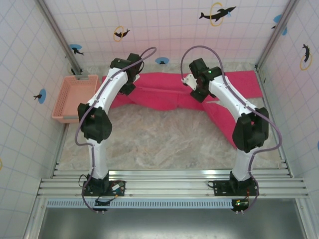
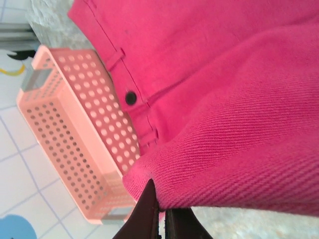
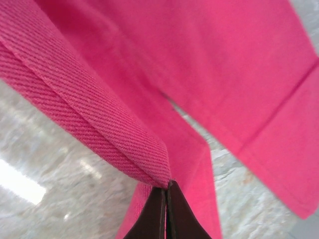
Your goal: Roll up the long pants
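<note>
I need to carry the fold outward with my left gripper and release it by the pants' far edge (image 1: pixel 152 74), outward of the gripper, because that layer lies uncovered.
The bright pink-red long pants (image 1: pixel 162 94) lie spread across the back of the table, with one leg trailing toward the near right. The waist end, with a dark button (image 2: pixel 130 97), lies next to the basket. My left gripper (image 1: pixel 127 89) is at that left end, and in the left wrist view the left gripper (image 2: pixel 162 215) is shut on a lifted fold of the pants (image 2: pixel 234 124). My right gripper (image 1: pixel 198 94) is further right over the legs. In the right wrist view the right gripper (image 3: pixel 166 193) is shut on a doubled edge of the pants (image 3: pixel 89 109).
A pale salmon-pink lattice basket (image 1: pixel 75 97) stands at the table's left edge, touching the waist end of the pants; it also shows in the left wrist view as the basket (image 2: pixel 70 134). Tiled walls close in the back and sides. Bare marbled tabletop (image 1: pixel 159 139) lies in front of the pants.
</note>
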Motion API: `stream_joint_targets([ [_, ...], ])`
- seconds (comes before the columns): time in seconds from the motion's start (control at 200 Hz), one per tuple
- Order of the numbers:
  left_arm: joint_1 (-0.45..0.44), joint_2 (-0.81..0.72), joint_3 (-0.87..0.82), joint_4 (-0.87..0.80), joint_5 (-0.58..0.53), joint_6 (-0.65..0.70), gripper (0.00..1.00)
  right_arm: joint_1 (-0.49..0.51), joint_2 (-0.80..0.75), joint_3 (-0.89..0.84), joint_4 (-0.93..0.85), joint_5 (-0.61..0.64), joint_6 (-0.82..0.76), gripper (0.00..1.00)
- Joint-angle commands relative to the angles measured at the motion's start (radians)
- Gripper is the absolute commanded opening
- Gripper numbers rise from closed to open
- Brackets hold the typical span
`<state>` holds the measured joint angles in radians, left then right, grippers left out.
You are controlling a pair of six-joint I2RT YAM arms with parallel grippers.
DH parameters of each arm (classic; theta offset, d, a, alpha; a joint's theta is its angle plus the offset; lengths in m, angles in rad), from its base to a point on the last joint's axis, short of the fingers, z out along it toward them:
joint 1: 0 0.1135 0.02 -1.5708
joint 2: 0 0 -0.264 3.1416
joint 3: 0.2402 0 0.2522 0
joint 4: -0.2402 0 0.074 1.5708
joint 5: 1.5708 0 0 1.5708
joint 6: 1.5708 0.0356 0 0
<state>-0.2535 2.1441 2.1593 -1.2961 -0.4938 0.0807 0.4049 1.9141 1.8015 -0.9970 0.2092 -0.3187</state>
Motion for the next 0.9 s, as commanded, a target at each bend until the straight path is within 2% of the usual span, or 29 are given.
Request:
stream_joint_targets([
  [0.0,0.035,0.099,0.125,0.005,-0.086,0.065,0.0,-0.049,0.09,0.106,-0.063,0.139,-0.01,0.0],
  [0.225,0.05,0.275,0.332,0.196,-0.103,0.165,0.0,-0.059,0.306,0.379,-0.062,0.215,-0.047,0.0],
  [0.47,0.055,0.313,0.357,0.52,-0.08,0.301,0.03,-0.06,0.563,0.696,-0.047,0.265,-0.061,0.0],
  [0.701,0.089,0.423,0.387,0.568,-0.06,0.284,0.13,-0.055,0.676,0.758,0.085,0.27,-0.06,0.0],
  [0.751,0.096,0.445,0.387,0.574,-0.054,0.267,0.24,-0.057,0.696,0.765,0.114,0.259,-0.063,0.0],
  [0.816,0.101,0.481,0.389,0.598,-0.064,0.265,0.53,-0.056,0.731,0.798,0.131,0.254,-0.059,0.0],
  [0.896,0.104,0.524,0.405,0.631,-0.074,0.266,0.73,-0.054,0.773,0.852,0.136,0.241,-0.051,0.0],
])
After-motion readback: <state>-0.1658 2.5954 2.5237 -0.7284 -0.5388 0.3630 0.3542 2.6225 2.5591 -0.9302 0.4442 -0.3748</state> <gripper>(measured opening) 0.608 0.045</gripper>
